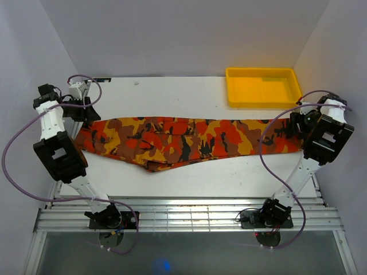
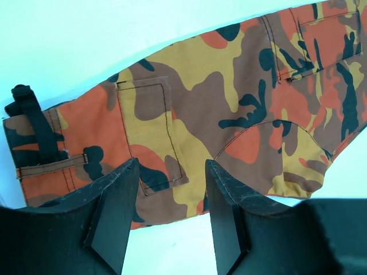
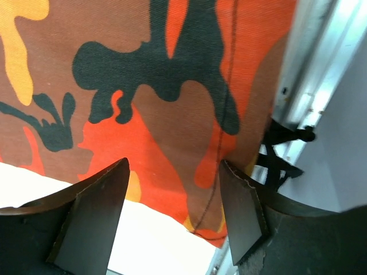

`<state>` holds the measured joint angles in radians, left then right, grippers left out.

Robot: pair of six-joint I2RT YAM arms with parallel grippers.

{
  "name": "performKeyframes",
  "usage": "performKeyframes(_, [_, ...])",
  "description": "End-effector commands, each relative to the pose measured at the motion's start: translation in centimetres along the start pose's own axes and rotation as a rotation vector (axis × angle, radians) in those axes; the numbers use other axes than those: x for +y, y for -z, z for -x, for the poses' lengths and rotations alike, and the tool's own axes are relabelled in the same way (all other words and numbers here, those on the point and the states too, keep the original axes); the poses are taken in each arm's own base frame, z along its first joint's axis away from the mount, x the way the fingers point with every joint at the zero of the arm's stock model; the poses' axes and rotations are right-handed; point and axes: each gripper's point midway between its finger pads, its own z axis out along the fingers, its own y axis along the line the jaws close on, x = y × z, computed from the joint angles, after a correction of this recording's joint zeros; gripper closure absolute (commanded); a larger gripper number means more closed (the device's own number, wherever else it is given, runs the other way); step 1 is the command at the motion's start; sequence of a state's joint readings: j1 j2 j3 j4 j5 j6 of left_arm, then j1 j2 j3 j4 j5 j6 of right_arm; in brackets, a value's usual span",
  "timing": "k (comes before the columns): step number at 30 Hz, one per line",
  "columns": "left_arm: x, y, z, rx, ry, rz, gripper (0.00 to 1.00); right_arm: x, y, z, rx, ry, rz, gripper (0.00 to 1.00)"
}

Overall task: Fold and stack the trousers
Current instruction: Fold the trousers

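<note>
Next I need to lower my right gripper and shift it toward the metal bar, onto the trousers' hem edge, because both fingers still stand over the trousers, short of that edge.
The camouflage trousers (image 1: 189, 140) lie flat across the table, stretched out from left to right. My left gripper (image 1: 85, 112) hovers over their left end, the waist. In the left wrist view the gripper (image 2: 172, 175) is open and empty, its fingertips (image 2: 123, 186) over the near edge of the cloth (image 2: 229, 97) by a stitched pocket. My right gripper (image 1: 296, 124) hovers over the right end, the leg hems. In the right wrist view the gripper (image 3: 172, 175) is open and empty above the hem corner of the trousers (image 3: 172, 86).
A yellow plastic tray (image 1: 234, 91) stands at the back right of the table, just behind the trousers. The table's right edge and a metal rail (image 3: 312, 74) lie close beside the right gripper. White walls enclose the table on three sides.
</note>
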<state>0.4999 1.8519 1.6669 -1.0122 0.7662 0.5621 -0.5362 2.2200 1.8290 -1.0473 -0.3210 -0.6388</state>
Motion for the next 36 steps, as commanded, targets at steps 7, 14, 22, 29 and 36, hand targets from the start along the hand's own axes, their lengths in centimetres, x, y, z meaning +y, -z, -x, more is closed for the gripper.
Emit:
performKeyframes(7, [-1.9,0.9,2.5,-0.064,-0.082,-0.028,0.39,-0.4,-1.3,-2.5,0.025,-0.067,0.062,0.30])
performKeyframes(14, [-2.3,0.7,2.7,-0.061,-0.093,-0.031,0.39,-3.1,4.4,1.6,-0.124,-0.036,-0.089,0.29])
performKeyframes(22, [-2.6,0.7,3.8,-0.074,-0.109,-0.032,0.39,-6.1,4.8,1.4,-0.086,-0.002,-0.218,0.37])
performKeyframes(29, [-2.9,0.4,3.5,-0.068,-0.104,-0.045,0.39,-6.8,1.7,-0.3,-0.048,-0.009,-0.213,0.30])
performKeyframes(36, [-3.0,0.5,3.8,-0.072,-0.115,-0.040,0.39,-6.2,-1.0,-1.3,-0.020,-0.038,-0.132,0.29])
